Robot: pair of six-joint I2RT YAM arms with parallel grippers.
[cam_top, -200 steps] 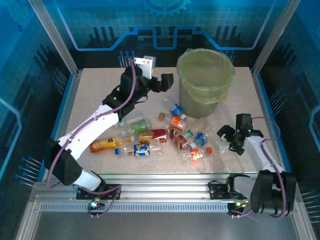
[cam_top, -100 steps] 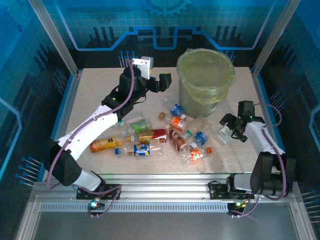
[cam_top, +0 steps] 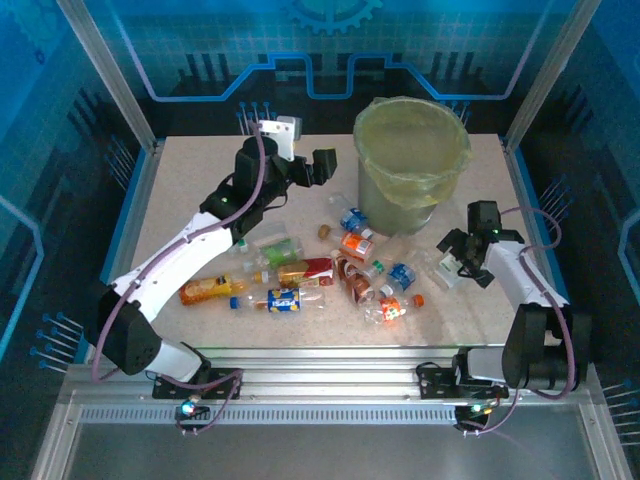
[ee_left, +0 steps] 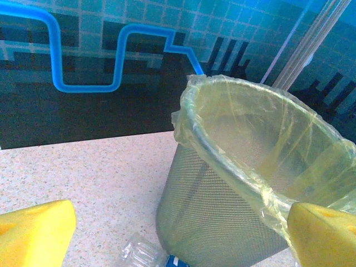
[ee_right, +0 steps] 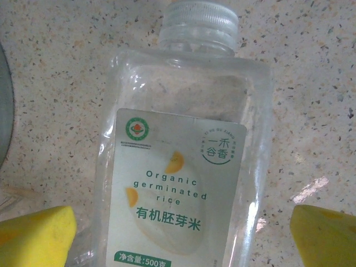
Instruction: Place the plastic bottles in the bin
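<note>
I need to lower my right gripper around both long sides of the clear bottle's labelled body (cam_top: 451, 267) (ee_right: 171, 208) and close it, because that bottle is just below it, between the open fingers.
The bin (cam_top: 412, 165), a tall bucket lined with a yellow-green bag, stands at the back right; its mesh wall (ee_left: 233, 206) looms close in the left wrist view. Several plastic bottles (cam_top: 300, 272) lie scattered before it. My left gripper (cam_top: 322, 166) hangs open and empty in the air left of the bin, yellow fingertips (ee_left: 33, 233) wide apart, a clear bottle (ee_left: 139, 255) below. My right gripper (cam_top: 456, 260) is open low over a clear white-labelled bottle (ee_right: 178, 183) lying flat, its white cap (ee_right: 200, 22) pointing away; the yellow pads (ee_right: 36, 236) straddle it without touching.
An orange-labelled bottle (cam_top: 211, 290) and a blue-labelled one (cam_top: 283, 299) lie near the front left. Crushed bottles (cam_top: 385, 308) sit between the arms. Metal frame posts and blue panels wall the table (cam_top: 190, 190). The bin's edge (ee_right: 3, 111) shows at the right wrist view's left.
My right gripper has moved up the table toward the bin and now hovers over the white-labelled bottle. My left gripper has drifted slightly left, away from the bin.
</note>
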